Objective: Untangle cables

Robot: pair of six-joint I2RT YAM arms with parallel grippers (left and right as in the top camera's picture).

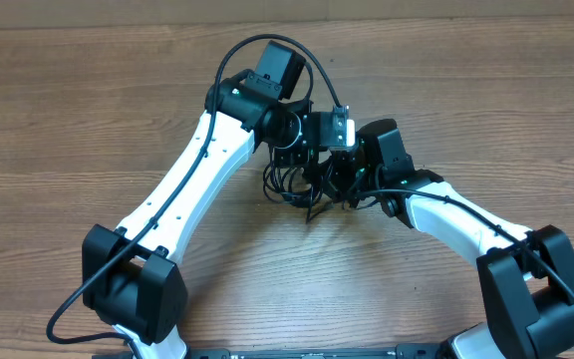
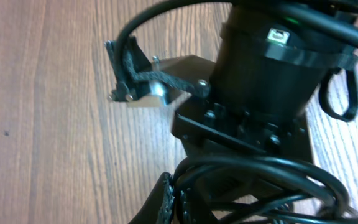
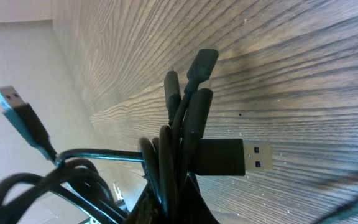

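Next, my left gripper pulls left in the overhead view, away from the bundle (image 3: pixel 178 134), and releases the cords, since my right gripper also clamps it.
The cables (image 1: pixel 289 186) are a tangle of thin black cords held above the wooden table (image 1: pixel 446 80) between both arms. My left gripper (image 1: pixel 310 168) is shut on black loops of the bundle; in the left wrist view its jaws (image 2: pixel 174 200) pinch cord beside the loops (image 2: pixel 272 171). My right gripper (image 1: pixel 340 185) is shut on several strands; in the right wrist view its jaws (image 3: pixel 174 208) clamp a bundle (image 3: pixel 178 134) standing upward. A USB plug (image 3: pixel 253 157) sticks out right, and another plug (image 3: pixel 12 102) hangs at the left.
The right arm's black wrist body (image 2: pixel 272 68) fills the left wrist view, very close to my left gripper. A small metal-tipped part (image 2: pixel 143 90) hangs by it. Bare wood table lies all around the arms.
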